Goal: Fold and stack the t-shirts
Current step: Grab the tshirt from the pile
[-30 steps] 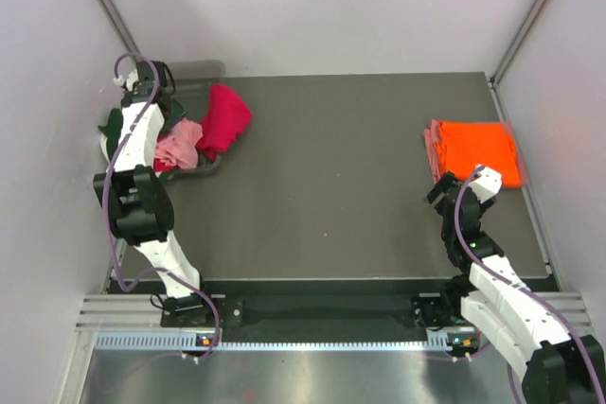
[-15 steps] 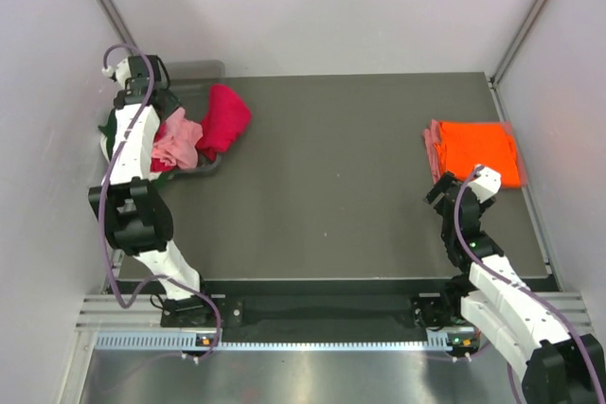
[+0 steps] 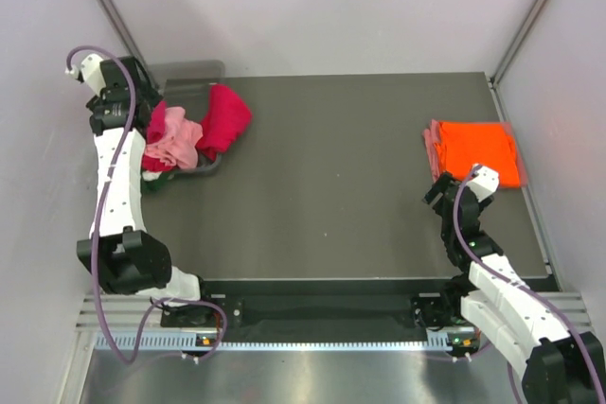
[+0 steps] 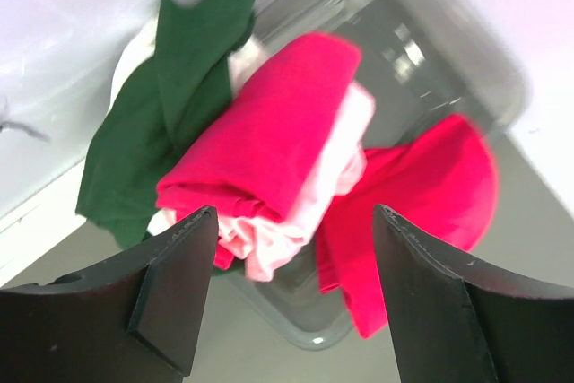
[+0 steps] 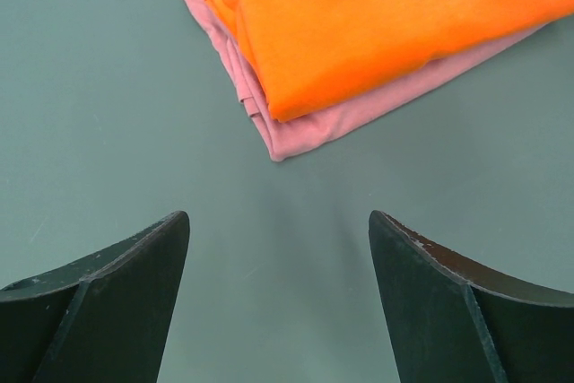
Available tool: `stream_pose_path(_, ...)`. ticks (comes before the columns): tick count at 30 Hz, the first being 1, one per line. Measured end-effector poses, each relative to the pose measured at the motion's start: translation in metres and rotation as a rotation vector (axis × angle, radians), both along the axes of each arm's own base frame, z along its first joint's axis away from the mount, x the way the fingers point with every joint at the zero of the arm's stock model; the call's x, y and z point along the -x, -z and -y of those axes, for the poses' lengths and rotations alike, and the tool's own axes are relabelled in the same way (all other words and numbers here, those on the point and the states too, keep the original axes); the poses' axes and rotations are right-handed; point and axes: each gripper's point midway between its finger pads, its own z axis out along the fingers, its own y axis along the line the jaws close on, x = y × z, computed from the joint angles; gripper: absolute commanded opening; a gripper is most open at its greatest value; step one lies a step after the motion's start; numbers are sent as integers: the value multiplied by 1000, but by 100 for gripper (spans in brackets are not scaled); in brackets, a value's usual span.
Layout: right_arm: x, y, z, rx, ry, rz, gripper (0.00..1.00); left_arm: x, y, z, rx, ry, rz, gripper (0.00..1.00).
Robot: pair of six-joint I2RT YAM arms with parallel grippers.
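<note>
My left gripper moves down into the bin next, to the red shirt's fold [image 3: 156,124] [image 4: 267,128] beside the green shirt.
A clear grey bin [image 3: 189,73] at the back left holds a heap of t-shirts. A crimson red one [image 3: 224,115] hangs over its right rim. A pink one [image 3: 175,139] lies in the middle, and a dark green one [image 3: 151,177] is at the near edge. My left gripper [image 3: 128,106] is open and empty above the heap's left side. Its wrist view shows the red [image 4: 269,132], pale pink [image 4: 345,154], crimson [image 4: 430,195] and green [image 4: 170,105] shirts below the gripper [image 4: 294,217]. At the right, a folded orange shirt [image 3: 481,151] lies on a folded salmon pink one [image 3: 435,153]. My right gripper [image 3: 443,191] is open and empty just in front of that stack [image 5: 377,15].
The dark table [image 3: 331,186] runs between the bin and the stack. White walls stand close on the left, back and right. The bin's grey wall [image 4: 421,51] shows behind the cloth in the left wrist view.
My left arm has swung left and to the front over the bin, toward the left wall. More of the pink shirt shows now. The right arm has not moved.
</note>
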Motion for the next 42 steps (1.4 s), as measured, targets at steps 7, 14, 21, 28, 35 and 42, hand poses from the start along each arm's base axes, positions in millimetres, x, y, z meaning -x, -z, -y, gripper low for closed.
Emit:
stream_pose_path(7,-1,0,-5,-11,-23,0,81,-5,61,1,52,5,-157,70)
stream_pose_path(14,-2,7,-6,-2,-33,-26,81,-5,85,1,69,1,-217,64)
stream_pose_path(21,-4,4,-6,-2,-33,-25,81,-1,98,-5,45,-24,-262,63)
stream_pose_path(28,-4,3,-6,-3,-33,-22,80,-10,139,-9,59,-21,-368,0)
stream_pose_path(35,-4,4,-7,-3,-35,-25,80,-10,134,-20,74,-39,-370,0)
stream_pose_path(42,-4,11,-8,-2,-44,-50,79,-4,44,-5,74,24,-135,0)
